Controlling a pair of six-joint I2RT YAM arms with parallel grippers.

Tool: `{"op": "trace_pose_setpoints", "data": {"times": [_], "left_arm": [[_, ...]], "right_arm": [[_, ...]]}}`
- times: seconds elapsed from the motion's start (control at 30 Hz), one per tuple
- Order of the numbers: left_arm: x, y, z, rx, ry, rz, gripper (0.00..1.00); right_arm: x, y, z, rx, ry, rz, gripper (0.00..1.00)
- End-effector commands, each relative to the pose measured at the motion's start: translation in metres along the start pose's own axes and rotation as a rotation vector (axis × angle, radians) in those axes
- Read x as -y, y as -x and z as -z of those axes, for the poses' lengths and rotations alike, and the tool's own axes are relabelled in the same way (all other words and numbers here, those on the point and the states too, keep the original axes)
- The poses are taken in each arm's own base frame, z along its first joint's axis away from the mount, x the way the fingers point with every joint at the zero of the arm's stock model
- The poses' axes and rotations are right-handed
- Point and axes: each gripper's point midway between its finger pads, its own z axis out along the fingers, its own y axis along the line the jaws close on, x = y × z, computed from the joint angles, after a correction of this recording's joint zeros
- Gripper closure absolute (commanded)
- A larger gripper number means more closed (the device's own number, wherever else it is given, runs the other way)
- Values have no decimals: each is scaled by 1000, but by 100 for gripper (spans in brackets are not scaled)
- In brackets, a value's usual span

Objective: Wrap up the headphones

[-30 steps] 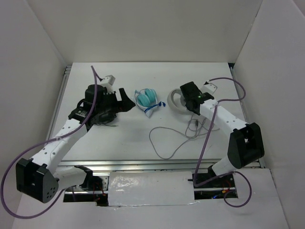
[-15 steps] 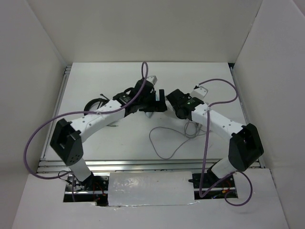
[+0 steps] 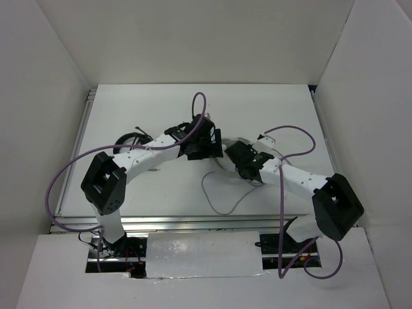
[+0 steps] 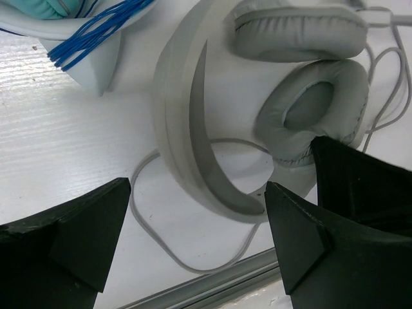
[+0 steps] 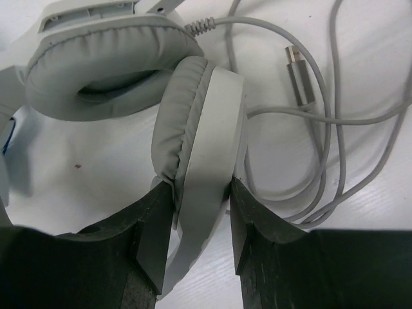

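Note:
My left gripper moves down and back next so its open fingers straddle the headband's bare curve [image 3: 220, 165] [image 4: 185, 158], since that curve lies below and back of it.
The white headphones [image 4: 187, 122] lie on the table, headband curved and both grey oval earcups together. In the right wrist view my right gripper [image 5: 201, 199] is shut on the edge of one earcup [image 5: 206, 129]; the other earcup [image 5: 103, 64] lies beside it. The thin grey cable [image 5: 335, 129] loops to the right with its plug [image 5: 299, 77]. My left gripper [image 4: 193, 238] is open, its jaws wide apart above the headband's near end and a loop of cable. In the top view both grippers, left [image 3: 209, 148] and right [image 3: 230, 153], meet mid-table and hide the headphones; the cable [image 3: 215, 196] trails toward me.
Teal headphones [image 4: 38, 9] with a bundled blue cable [image 4: 96, 29] lie just beyond the white headband. A black coiled headset [image 3: 132, 138] sits at the left under my left arm. White walls close in the table on three sides.
My left arm has swung from the black headset at the left to the middle, over the white headphones. My right gripper has shifted left and nearer with the headphones.

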Motion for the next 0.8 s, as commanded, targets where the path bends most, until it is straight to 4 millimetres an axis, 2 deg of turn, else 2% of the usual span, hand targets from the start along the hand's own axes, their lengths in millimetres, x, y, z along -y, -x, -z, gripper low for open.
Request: {"op": "trace_pose_setpoints", "data": {"times": [0.0,0.03,0.07,0.2,0.37,0.43,0.47,0.53,0.57,0.6,0.67,0.77], "left_arm": [[8,4,8,36,-32,36,1],[8,4,6,38,-35,42,1],[5,3,4,37,-21,58,1],[-2,2,-8,36,31,75,1],[-14,-2,-16,32,96,89,7],[-20,-9,-18,14,112,88,8],[-23,-12,-18,6,120,94,9],[-30,-20,-17,-1,134,99,9],[-35,-24,-16,-7,145,102,9],[-34,-20,-10,10,140,102,9],[-35,-18,-4,22,143,98,7],[-39,-20,4,30,144,95,6]], "right_arm": [[-23,-2,14,-26,152,-97,94],[-25,-6,14,-27,184,-106,92],[-29,-2,21,-23,225,-126,90],[-36,5,37,8,339,-147,74],[-30,16,47,40,373,-179,59],[-29,18,50,48,378,-178,53],[-29,18,50,53,380,-171,41],[-31,17,51,59,389,-162,39],[-33,16,52,59,398,-153,22],[-37,14,54,58,410,-142,9],[-41,10,56,58,416,-120,3],[-45,8,60,75,414,-113,3]]}}
